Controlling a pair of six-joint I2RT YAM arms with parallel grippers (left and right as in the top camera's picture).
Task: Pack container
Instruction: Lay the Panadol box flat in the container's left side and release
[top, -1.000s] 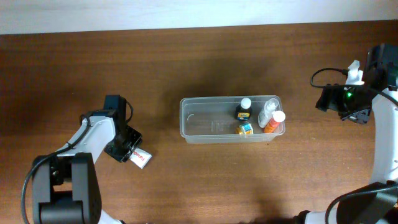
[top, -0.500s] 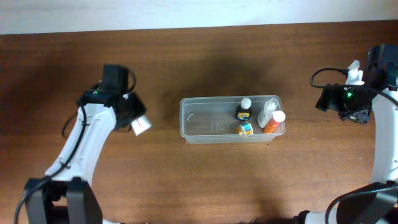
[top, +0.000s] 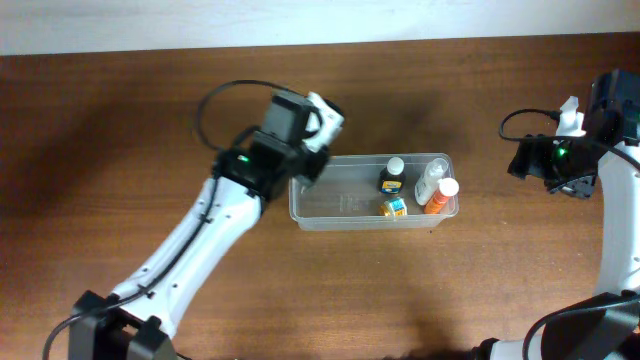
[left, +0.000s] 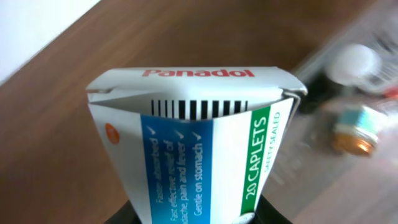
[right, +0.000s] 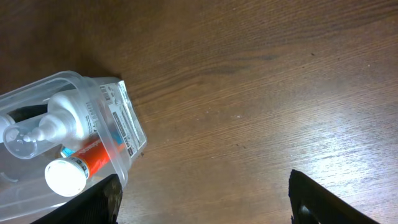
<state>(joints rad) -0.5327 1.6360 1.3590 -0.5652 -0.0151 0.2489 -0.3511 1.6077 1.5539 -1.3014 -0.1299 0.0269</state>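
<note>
The bottles leave the bottom of the container's empty end free, so my left gripper will next lower the Panadol box (left: 199, 143) toward them, into that end.
The clear plastic container (top: 325, 202) sits mid-table; it also shows in the right wrist view (right: 121, 109). Inside, at its right end, are a dark bottle with a white cap (top: 392, 175), a small yellow-and-blue bottle (top: 395, 207), a white bottle with a clear cap (top: 432, 178) and an orange tube with a white cap (top: 440, 194). My left gripper (top: 318, 125) is shut on a white, blue and green Panadol box (left: 199, 143) and holds it above the container's far left corner. My right gripper (right: 205, 205) is open and empty, over bare table right of the container.
A pale wall strip (top: 300, 20) runs along the table's far edge. The dark wooden table (top: 300, 290) surrounds the container on all sides. A black cable loops off my left arm (top: 215, 100).
My left arm has swung from the table's left side up and right, carrying the Panadol box to the container's far left corner. The right arm has not moved.
</note>
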